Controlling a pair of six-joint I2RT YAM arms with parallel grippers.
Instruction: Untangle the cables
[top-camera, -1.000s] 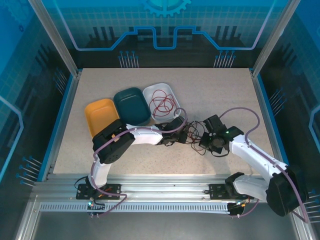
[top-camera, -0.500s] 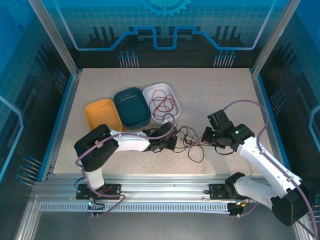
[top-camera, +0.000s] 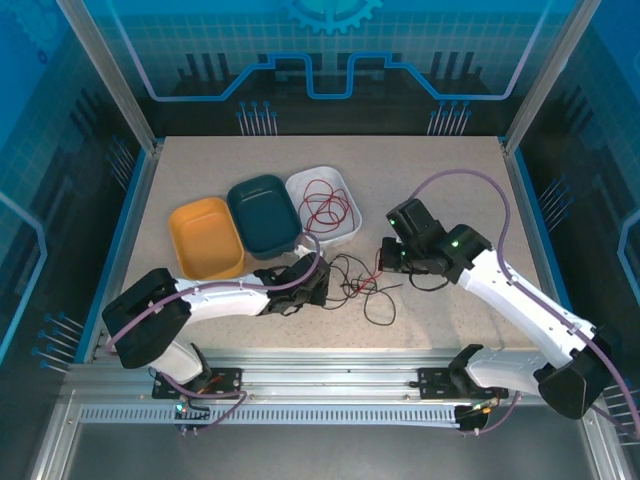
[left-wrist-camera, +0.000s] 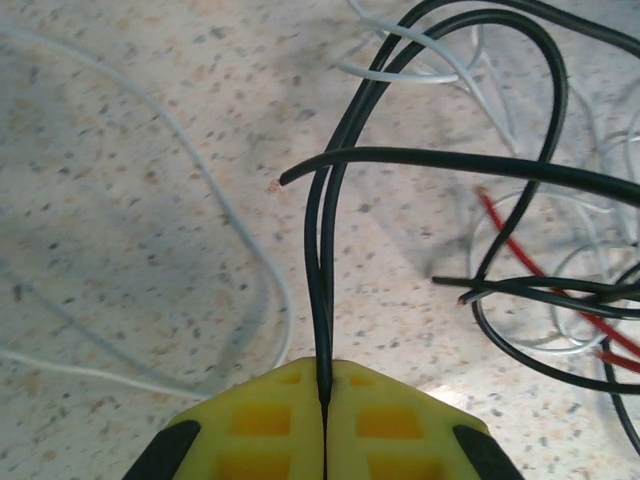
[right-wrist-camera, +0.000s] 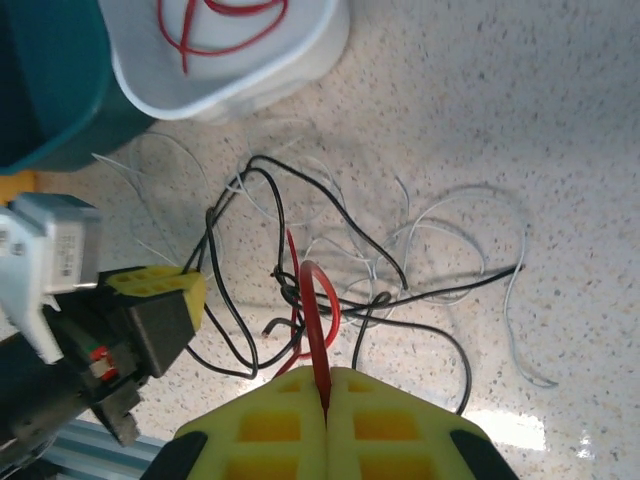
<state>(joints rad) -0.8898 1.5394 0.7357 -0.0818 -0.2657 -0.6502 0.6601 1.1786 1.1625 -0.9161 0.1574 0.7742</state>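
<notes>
I will keep my left gripper beside the tangle next and open its fingers to let go of the doubled black cable (left-wrist-camera: 321, 250), because the speckled table is close below them.
A tangle of thin black, white and red cables (top-camera: 362, 287) lies on the speckled table between my two grippers. My left gripper (left-wrist-camera: 324, 388) is shut on a doubled black cable (left-wrist-camera: 321, 250) that runs away from its yellow fingers; white cable (left-wrist-camera: 232, 225) curls to the left and a red strand (left-wrist-camera: 515, 245) lies to the right. My right gripper (right-wrist-camera: 326, 388) is shut on a red cable (right-wrist-camera: 316, 318) that loops up out of the knot, over black cable (right-wrist-camera: 425, 294) and white cable (right-wrist-camera: 470, 195). In the top view the left gripper (top-camera: 320, 289) is left of the tangle and the right gripper (top-camera: 386, 259) is at its far right.
Three trays stand at the back left: yellow tray (top-camera: 178, 222), teal tray (top-camera: 240, 192) and white tray (top-camera: 300, 183), which holds a coiled red cable (top-camera: 325, 208). The white tray (right-wrist-camera: 300, 55) is just beyond the tangle. The left gripper's body (right-wrist-camera: 150, 310) shows left of the knot.
The left arm has drawn back to the left, and the right gripper has moved left and farther from the bases. The tangle has shifted left and spread out between them.
</notes>
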